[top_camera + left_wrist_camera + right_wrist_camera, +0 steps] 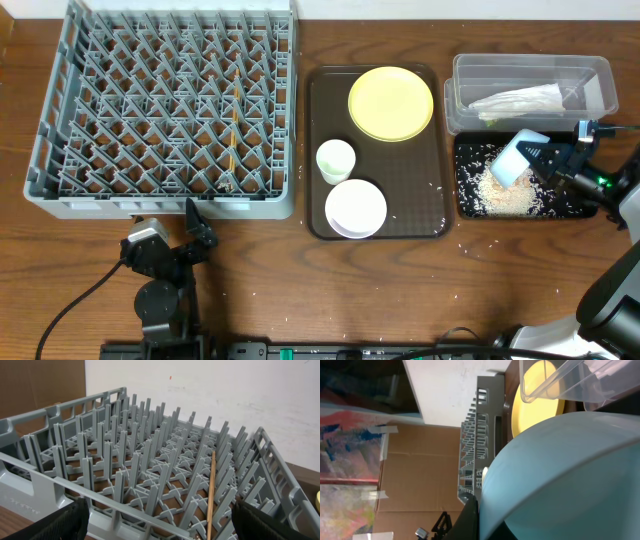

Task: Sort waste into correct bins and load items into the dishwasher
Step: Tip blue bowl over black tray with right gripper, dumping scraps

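Note:
Next I should swing my right gripper to the left in the overhead view, righting the bowl, and lower it beside the white bowl, where the brown tray (420, 190) is empty.
My right gripper (545, 155) is shut on the rim of the light blue bowl (515, 160), holding it tilted over the black tray (565, 208), where white rice scraps (505, 195) lie. In the right wrist view the bowl (570, 470) fills the lower right of the frame, with two dark fingertips at its rim (470, 515). The clear tub (530, 62) holds the crumpled wrapper (520, 98). The yellow plate (390, 103), white cup (335, 160) and white bowl (356, 208) sit on the brown tray (420, 190). My left gripper (195, 228) is open with nothing in it, just before the front edge of the grey dish rack (165, 105).
A thin wooden stick (211, 490) stands among the rack's pegs (150, 460). A few rice grains are scattered on the brown tray and on the table around the black tray. Cables run along the table's front edge.

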